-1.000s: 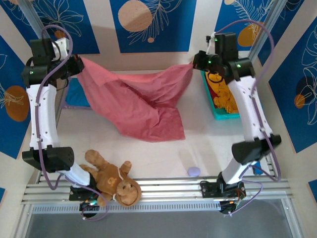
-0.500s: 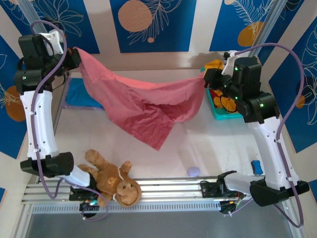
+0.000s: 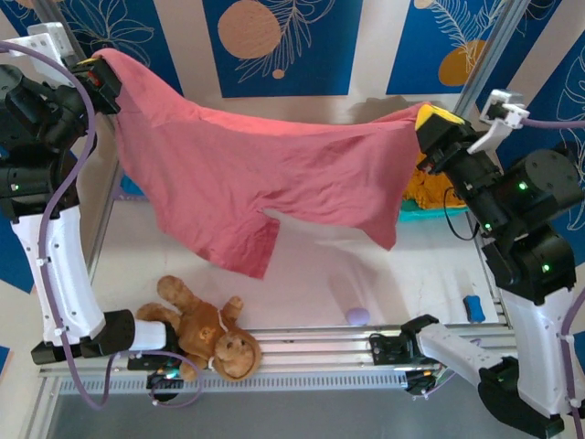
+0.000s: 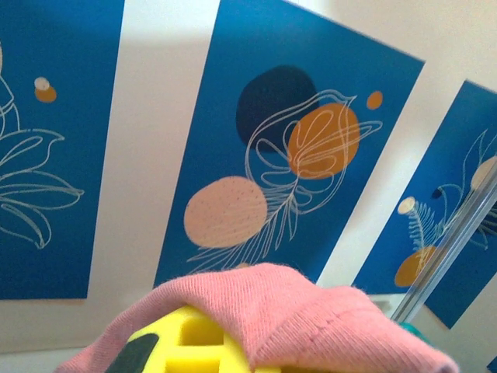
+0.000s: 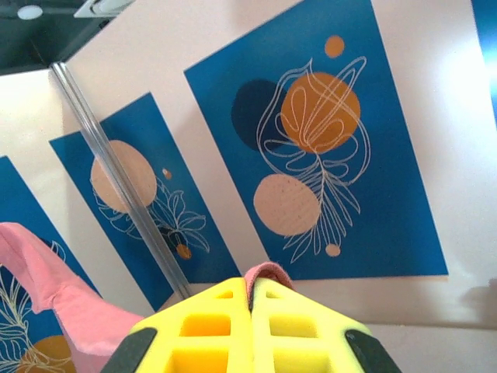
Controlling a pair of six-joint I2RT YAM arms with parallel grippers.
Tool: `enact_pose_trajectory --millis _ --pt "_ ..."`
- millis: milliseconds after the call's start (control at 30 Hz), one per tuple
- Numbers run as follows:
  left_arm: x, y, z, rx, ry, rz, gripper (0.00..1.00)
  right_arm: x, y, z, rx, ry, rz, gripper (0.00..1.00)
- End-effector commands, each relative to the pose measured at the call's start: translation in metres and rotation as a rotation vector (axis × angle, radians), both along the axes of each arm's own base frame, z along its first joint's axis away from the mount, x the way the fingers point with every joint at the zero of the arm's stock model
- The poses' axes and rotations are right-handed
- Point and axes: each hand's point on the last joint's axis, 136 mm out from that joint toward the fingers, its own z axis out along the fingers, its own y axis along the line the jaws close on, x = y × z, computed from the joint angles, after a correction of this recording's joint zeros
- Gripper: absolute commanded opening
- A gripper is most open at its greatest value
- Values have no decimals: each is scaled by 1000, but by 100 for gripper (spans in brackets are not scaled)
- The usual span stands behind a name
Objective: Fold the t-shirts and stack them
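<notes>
My right gripper will next lower the shirt's corner outward onto the table beside the teal basket and let go of it, because the shirt hangs spread wide.
A large salmon-pink t-shirt [image 3: 274,178] hangs spread out in the air above the table, stretched between my two grippers. My left gripper [image 3: 99,73] is shut on its upper left corner. In the left wrist view the pink cloth [image 4: 311,311] drapes over a yellow finger [image 4: 182,342]. My right gripper [image 3: 430,123] is shut on the shirt's right corner, and a small fold of pink cloth [image 5: 268,273] pokes out between its closed yellow fingers [image 5: 210,326]. A mustard-yellow shirt [image 3: 428,187] lies in the teal basket [image 3: 430,209] at the right.
A brown plush monkey [image 3: 206,334] lies at the front left by the left arm's base. A small lilac object [image 3: 357,316] sits near the front rail and a small blue one [image 3: 473,306] at the right edge. Metal frame posts [image 3: 489,50] stand at the back corners.
Both arms have risen and moved apart, lifting the pink shirt off the table and pulling it out wide. Its lower hem now hangs free above the tabletop.
</notes>
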Motion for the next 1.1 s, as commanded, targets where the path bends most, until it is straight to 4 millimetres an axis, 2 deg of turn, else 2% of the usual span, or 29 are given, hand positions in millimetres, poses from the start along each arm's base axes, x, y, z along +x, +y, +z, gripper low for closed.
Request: enact_pose_trajectory --millis 0,333,433,600,667,733,867,967,1067 --pt "-31 -6 41 -15 -142 -11 0 -21 -14 26 12 -91 -40 0" --pt "-82 -6 67 -21 -235 25 0 -66 -26 46 18 -141 -11 0" --pt "-91 -4 71 -15 -251 40 0 -70 -28 46 9 -134 -13 0" --pt "-88 -1 69 5 -245 68 0 -63 -33 47 -31 -141 -64 0" --pt "-78 1 65 11 -230 70 0 -54 -32 47 -53 -137 -81 0" --pt "-61 2 57 9 -195 67 0 -39 -31 43 -80 -121 -109 0" --pt "-14 0 31 25 -105 42 0 5 -29 21 -151 -58 -187 0" --pt "31 -5 -2 75 -25 43 0 49 -21 -5 -225 -2 -233 0" --pt "86 -15 -49 130 85 30 0 102 -10 -42 -312 77 -265 0"
